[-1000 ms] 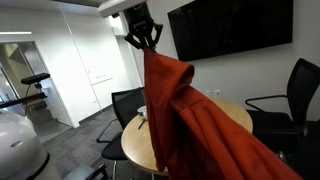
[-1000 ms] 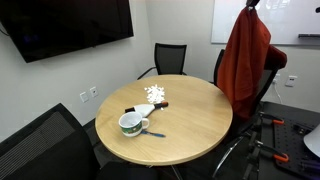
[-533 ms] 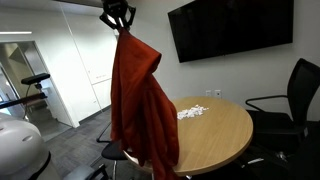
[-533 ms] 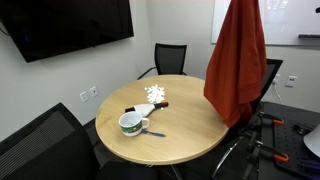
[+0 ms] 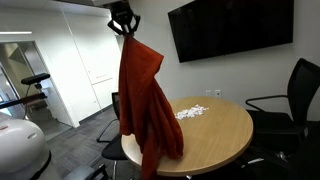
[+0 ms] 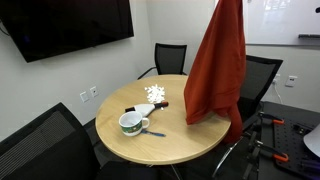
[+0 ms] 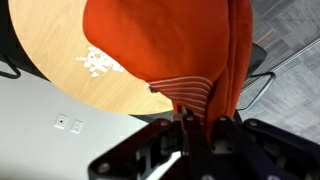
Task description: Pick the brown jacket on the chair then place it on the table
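My gripper holds the jacket's collar and the jacket's tail hangs past the table's edge, so I will move down and in over the table below, then let go.
The red-orange jacket [image 5: 145,95] hangs long and limp from my gripper [image 5: 122,24], which is shut on its edge high above the round light-wood table [image 5: 215,130]. In an exterior view the jacket [image 6: 215,65] dangles over the table's edge [image 6: 200,135], its hem near the tabletop; the gripper is above that frame. In the wrist view the fingers [image 7: 196,125] pinch the striped collar lining, and the jacket [image 7: 165,40] falls over the table [image 7: 60,50].
On the table are a mug [image 6: 133,123], a blue pen [image 6: 154,133] and a pile of white bits [image 6: 155,95]. Black office chairs [image 6: 168,58] [image 5: 290,100] stand round the table. A dark screen [image 5: 230,28] hangs on the wall.
The gripper has carried the hanging jacket from beside the chair sideways over the table's edge. The jacket swings a little as it moves.
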You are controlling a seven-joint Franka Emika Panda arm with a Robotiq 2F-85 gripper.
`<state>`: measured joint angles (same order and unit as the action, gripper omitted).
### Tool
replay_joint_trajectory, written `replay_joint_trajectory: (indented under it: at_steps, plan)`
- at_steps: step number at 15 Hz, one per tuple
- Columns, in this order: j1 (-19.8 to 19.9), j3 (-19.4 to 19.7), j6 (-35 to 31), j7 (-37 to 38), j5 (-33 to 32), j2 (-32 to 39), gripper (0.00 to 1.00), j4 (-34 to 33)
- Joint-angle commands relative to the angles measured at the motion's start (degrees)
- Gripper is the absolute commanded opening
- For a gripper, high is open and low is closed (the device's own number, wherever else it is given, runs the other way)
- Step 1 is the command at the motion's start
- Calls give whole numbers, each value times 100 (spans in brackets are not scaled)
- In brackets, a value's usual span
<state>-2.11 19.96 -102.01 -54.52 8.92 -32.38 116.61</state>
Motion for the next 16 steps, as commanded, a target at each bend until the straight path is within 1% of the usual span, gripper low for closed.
replay_joint_trajectory:
  at_steps: [1, 9, 12, 16]
  plan:
    - [68, 52, -487, -466, 113, 406, 3, 132]
    - [201, 56, -1963, -1507, 352, 984, 3, 1215]
    - [287, 45, -2308, -1614, 327, 1245, 3, 1509]
    - [424, -10, -2870, -1525, 269, 1763, 3, 1787]
